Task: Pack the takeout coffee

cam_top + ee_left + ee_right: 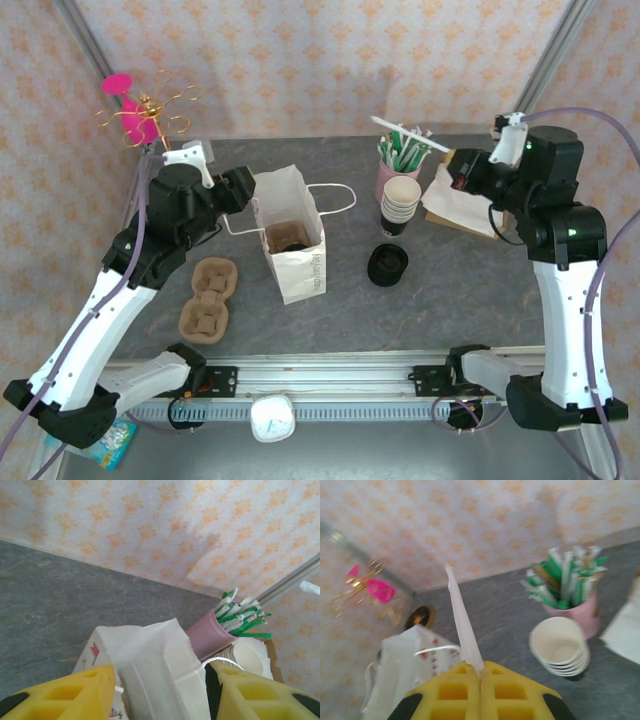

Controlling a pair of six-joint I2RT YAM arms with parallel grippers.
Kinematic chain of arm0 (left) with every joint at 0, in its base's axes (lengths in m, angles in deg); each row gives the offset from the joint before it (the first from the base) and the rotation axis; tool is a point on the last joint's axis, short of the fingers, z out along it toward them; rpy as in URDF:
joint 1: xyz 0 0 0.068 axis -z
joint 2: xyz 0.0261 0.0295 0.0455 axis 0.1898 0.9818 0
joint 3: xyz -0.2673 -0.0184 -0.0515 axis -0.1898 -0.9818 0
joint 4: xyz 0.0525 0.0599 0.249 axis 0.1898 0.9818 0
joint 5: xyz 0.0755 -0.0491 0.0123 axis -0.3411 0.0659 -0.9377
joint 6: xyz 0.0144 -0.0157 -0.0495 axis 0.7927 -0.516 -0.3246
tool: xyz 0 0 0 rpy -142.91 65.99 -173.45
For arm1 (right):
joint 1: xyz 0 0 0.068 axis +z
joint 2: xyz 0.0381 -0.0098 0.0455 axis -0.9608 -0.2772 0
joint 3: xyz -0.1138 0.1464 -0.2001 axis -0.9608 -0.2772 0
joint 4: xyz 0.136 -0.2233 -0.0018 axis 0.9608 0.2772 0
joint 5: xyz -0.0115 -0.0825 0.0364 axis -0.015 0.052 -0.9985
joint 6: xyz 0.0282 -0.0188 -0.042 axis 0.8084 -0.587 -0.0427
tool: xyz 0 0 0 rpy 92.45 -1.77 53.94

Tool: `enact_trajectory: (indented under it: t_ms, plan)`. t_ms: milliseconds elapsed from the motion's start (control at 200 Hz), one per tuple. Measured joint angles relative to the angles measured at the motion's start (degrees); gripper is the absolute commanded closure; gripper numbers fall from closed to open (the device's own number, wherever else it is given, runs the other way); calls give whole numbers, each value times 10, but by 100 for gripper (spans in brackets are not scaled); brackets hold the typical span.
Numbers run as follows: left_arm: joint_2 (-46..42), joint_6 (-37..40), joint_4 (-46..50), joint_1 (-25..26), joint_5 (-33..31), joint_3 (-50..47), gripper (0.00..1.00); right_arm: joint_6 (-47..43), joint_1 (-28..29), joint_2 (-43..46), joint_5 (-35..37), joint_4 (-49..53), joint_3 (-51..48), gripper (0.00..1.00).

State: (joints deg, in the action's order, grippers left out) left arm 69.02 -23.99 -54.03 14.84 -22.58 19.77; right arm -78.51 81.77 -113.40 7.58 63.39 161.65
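The right gripper swings to the bag's opening next, tilts downward and releases the straw inside, since the opening lies toward my left gripper.
A white paper bag (292,262) stands open mid-table with a brown cup carrier (288,237) inside it. The takeout coffee is hidden. My left gripper (246,190) is at the bag's back left corner. In the left wrist view its yellow fingers (95,685) stand apart on either side of the bag's (150,645) upper edge, with a gap on the right side. My right gripper (458,170) is raised at the back right, shut on a white wrapped straw (405,132). The straw (462,620) sticks up from the pressed-together tips of the right gripper (481,672).
A pink cup of wrapped straws (395,160), a stack of black cups with cream insides (400,205) and a low pile of black lids (388,265) sit right of the bag. Napkins (462,205) lie below the right gripper. One brown two-cup carrier lies left of the bag.
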Motion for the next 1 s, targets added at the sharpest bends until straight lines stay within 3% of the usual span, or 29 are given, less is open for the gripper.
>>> enact_trajectory:
  t_ms: [265,430,571,766,1001]
  plan:
    - [-38,-20,37,0,-33,-32,46,8,172,-29,-4,-23,1,100]
    - [-49,-32,57,0,-40,-45,47,7,279,-84,57,-7,19,100]
    - [-55,-36,68,0,-46,-56,46,5,321,-108,115,31,21,99]
    - [-57,-36,69,0,-47,-68,46,1,379,-148,181,77,51,89]
    - [-47,-34,68,0,-46,-70,46,-14,409,-268,235,90,139,59]
